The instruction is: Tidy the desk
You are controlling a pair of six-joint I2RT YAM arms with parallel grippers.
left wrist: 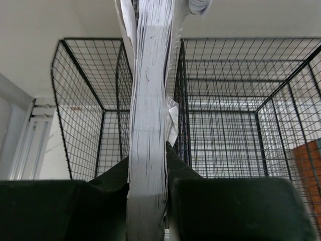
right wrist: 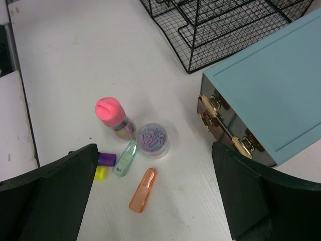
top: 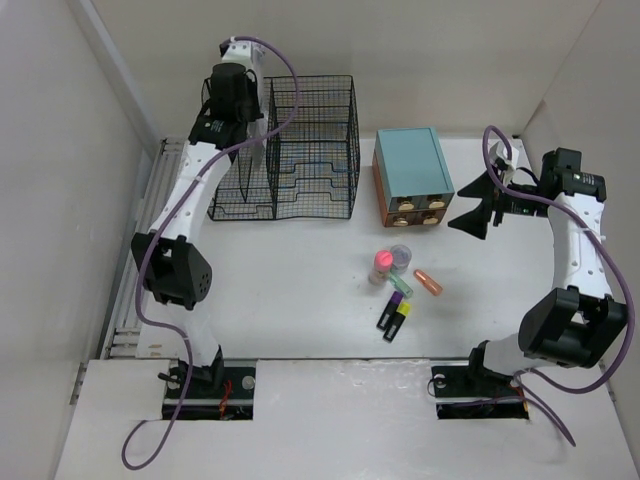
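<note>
The left gripper lowers the thick paper stack straight down into the narrow slot between the wire dividers next. It does so because the stack already hangs edge-on in line with the slot.
The white desk (top: pixel 290 290) carries a small cluster at centre right: a pink-lidded jar (top: pixel 381 262), a clear jar of paper clips (top: pixel 401 254), an orange capsule-shaped case (top: pixel 429 282) and two dark highlighters with purple and yellow caps (top: pixel 396 315). My left gripper (left wrist: pixel 148 155) is shut on a thick stack of white papers (left wrist: pixel 148 100), held edge-on above the black wire rack (left wrist: pixel 225 125). My right gripper (right wrist: pixel 154 148) is open and empty, hovering to the right of the cluster beside the teal drawer box (right wrist: pixel 271 95).
The wire rack (top: pixel 300 150) stands at the back, with the teal drawer box (top: pixel 412 175) to its right. A small green case (right wrist: pixel 125 157) lies by the clip jar (right wrist: pixel 153 140). A grey ribbed rail (top: pixel 135 260) runs along the left edge.
</note>
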